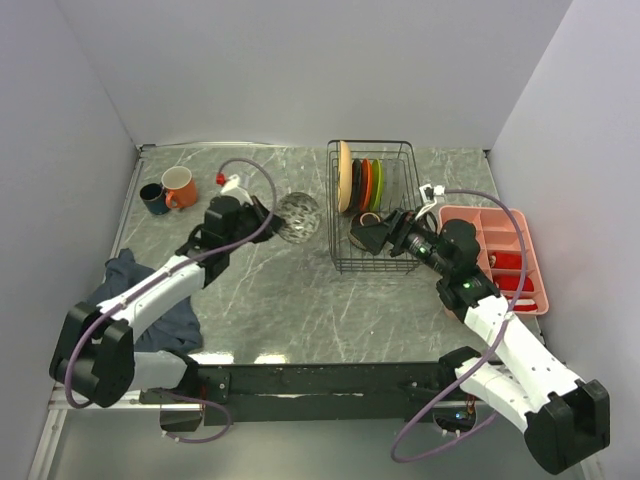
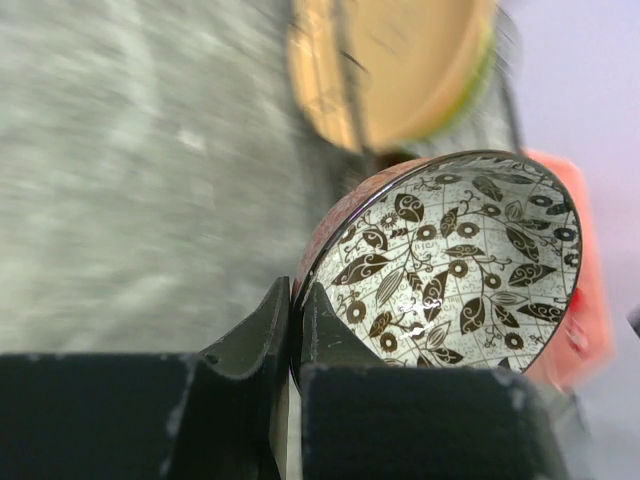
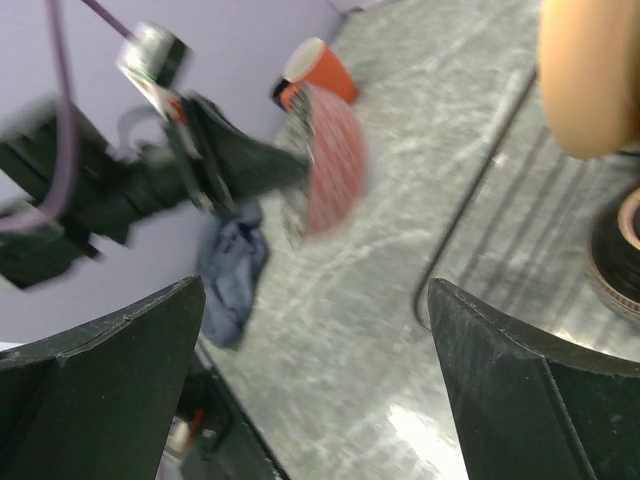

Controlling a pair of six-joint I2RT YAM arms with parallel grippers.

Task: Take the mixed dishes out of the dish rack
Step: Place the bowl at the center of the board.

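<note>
My left gripper needs to go outward toward the orange mug and down, and let go of the bowl's rim there, because the tabletop beside the mug is clear.
My left gripper (image 1: 265, 214) is shut on the rim of a speckled bowl (image 1: 298, 217) with a leaf pattern inside and a red-brown outside, holding it on edge above the table, left of the dish rack (image 1: 400, 265). In the left wrist view my fingers (image 2: 262, 330) pinch the bowl (image 2: 450, 260). The rack holds upright tan (image 1: 344, 176), orange-red (image 1: 366, 183) and green (image 1: 376, 183) plates and a brown bowl (image 1: 369, 218). My right gripper (image 1: 368, 236) is open and empty at the rack's front left. The right wrist view (image 3: 315, 340) shows the bowl (image 3: 328, 165). An orange mug (image 1: 180, 187) and dark-blue cup (image 1: 153, 198) stand far left.
A pink divided tray (image 1: 531, 262) with red items lies right of the rack. A blue cloth (image 1: 150, 300) lies near the left arm, also in the right wrist view (image 3: 230, 265). Walls close in the table on three sides.
</note>
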